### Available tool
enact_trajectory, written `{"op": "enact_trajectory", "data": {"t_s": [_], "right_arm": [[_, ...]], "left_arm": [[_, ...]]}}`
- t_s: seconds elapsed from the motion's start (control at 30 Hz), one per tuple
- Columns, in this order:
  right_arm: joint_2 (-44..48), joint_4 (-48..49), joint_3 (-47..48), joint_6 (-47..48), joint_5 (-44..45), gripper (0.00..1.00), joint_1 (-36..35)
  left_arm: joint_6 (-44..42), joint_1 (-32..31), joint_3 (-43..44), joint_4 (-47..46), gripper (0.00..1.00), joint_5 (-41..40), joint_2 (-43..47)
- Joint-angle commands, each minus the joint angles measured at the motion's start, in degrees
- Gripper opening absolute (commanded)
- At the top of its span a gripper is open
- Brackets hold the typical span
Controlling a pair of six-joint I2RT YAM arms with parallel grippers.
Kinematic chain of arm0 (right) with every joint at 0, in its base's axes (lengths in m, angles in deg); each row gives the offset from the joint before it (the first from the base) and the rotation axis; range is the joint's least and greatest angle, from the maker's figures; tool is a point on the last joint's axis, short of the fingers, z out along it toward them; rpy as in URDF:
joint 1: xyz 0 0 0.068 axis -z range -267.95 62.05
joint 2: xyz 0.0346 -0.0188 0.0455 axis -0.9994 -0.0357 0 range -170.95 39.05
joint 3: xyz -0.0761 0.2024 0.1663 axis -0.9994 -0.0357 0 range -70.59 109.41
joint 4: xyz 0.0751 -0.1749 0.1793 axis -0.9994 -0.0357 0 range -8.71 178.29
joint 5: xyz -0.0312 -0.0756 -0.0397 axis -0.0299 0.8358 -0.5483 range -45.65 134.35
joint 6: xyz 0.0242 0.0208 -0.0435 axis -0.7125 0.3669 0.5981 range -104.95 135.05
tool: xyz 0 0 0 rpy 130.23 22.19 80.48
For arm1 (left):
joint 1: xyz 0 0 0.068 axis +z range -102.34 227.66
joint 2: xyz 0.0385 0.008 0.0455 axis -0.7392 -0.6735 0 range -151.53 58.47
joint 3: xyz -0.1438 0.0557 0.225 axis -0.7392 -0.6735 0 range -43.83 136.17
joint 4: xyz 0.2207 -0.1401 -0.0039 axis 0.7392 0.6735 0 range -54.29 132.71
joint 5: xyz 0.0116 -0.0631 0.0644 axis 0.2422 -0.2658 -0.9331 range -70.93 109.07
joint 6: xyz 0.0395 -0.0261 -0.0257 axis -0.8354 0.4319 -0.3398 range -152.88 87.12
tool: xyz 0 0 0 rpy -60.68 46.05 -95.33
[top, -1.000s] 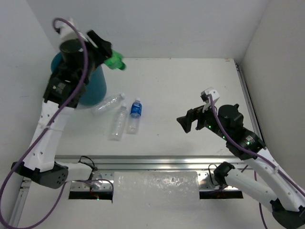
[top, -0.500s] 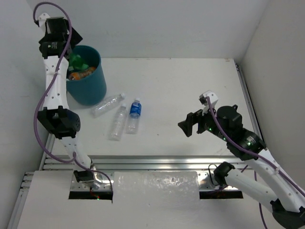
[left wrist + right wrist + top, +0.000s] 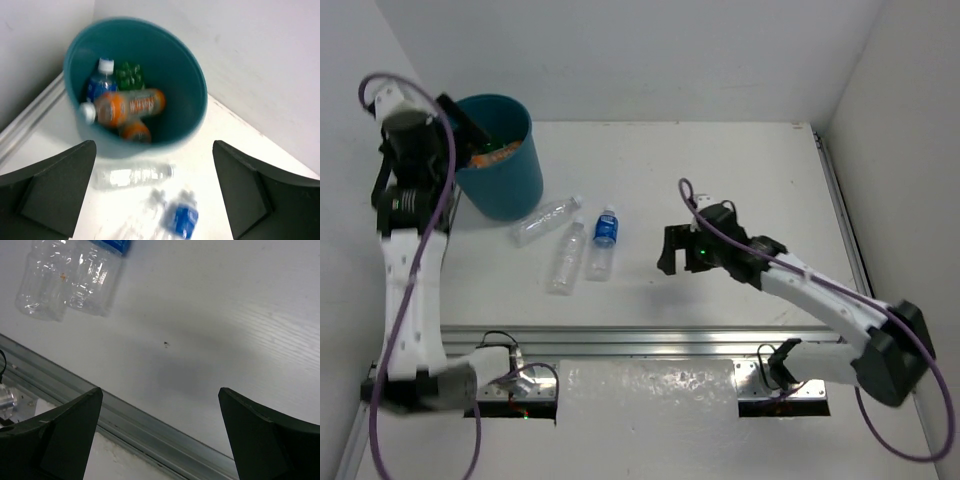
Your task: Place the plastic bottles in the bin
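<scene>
My right gripper goes to the left in the top view and down around the clear body of the blue-labelled bottle on the table next, as that bottle lies nearest.
The teal bin (image 3: 510, 185) stands at the far left and holds two orange bottles (image 3: 130, 106), a green one (image 3: 130, 76) and a blue-labelled one (image 3: 99, 86). My left gripper (image 3: 468, 125) hovers high by the bin's left rim, open and empty (image 3: 153, 146). Three bottles lie on the table in front of the bin: a clear one (image 3: 545, 218), another clear one (image 3: 566, 260) and a blue-labelled one (image 3: 604, 240). To their right my right gripper (image 3: 678, 262) hangs low over bare table, open and empty (image 3: 160, 390). The bases of two bottles (image 3: 42, 290) show at its view's upper left.
A metal rail (image 3: 650, 338) runs along the table's near edge, close under the right gripper (image 3: 125, 425). White walls close in the back and both sides. The bin sits tight in the left back corner.
The left gripper swung over the bin, opened and let the green bottle drop in; it now sits at the bin's left rim. The right arm reached left and lower, toward the lying bottles.
</scene>
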Motion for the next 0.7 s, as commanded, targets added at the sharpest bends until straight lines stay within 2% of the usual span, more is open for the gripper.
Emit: {"op": "enact_trajectory", "data": {"t_s": [0.0, 0.03, 0.07, 0.13, 0.17, 0.23, 0.37, 0.43, 0.67], "right_arm": [[-8.44, 7.96, 6.65, -10.42, 4.52, 0.99, -3.65], [-13.42, 8.57, 8.33, -11.3, 5.66, 0.99, -4.27], [-15.82, 8.49, 12.52, -12.44, 7.85, 0.99, -5.32], [-23.0, 7.27, 17.11, -14.12, 10.58, 0.99, -6.73], [-25.66, 5.96, 22.61, -14.64, 13.56, 0.99, -8.22], [-34.33, 1.49, 32.36, -14.65, 14.9, 0.99, -9.54], [-47.0, -7.22, 46.03, -14.12, 18.32, 0.99, -11.04], [-49.93, -10.05, 49.9, -13.77, 21.22, 0.99, -11.83], [-57.76, -9.88, 52.82, -12.9, 19.57, 0.95, -12.45]], "left_arm": [[-0.8, -1.24, -16.62, -8.29, 1.0, 3.43, 14.7], [-1.58, -1.24, -20.92, -10.21, 1.0, 4.21, 20.91], [-1.85, -1.42, -29.14, -15.11, 1.0, 3.61, 24.02], [-1.77, -1.42, -35.61, -18.83, 1.0, -1.11, 30.6], [-1.59, -1.42, -39.12, -20.33, 1.0, -2.27, 32.03], [-0.8, -1.33, -40.99, -21.13, 1.0, -4.73, 34.05], [-1.24, -1.24, -41.36, -20.61, 1.0, -5.62, 33.02], [-1.5, -1.24, -41.7, -19.99, 1.0, -5.89, 31.7], [-1.77, -1.16, -41.97, -19.73, 1.0, -5.01, 31.61]]}}
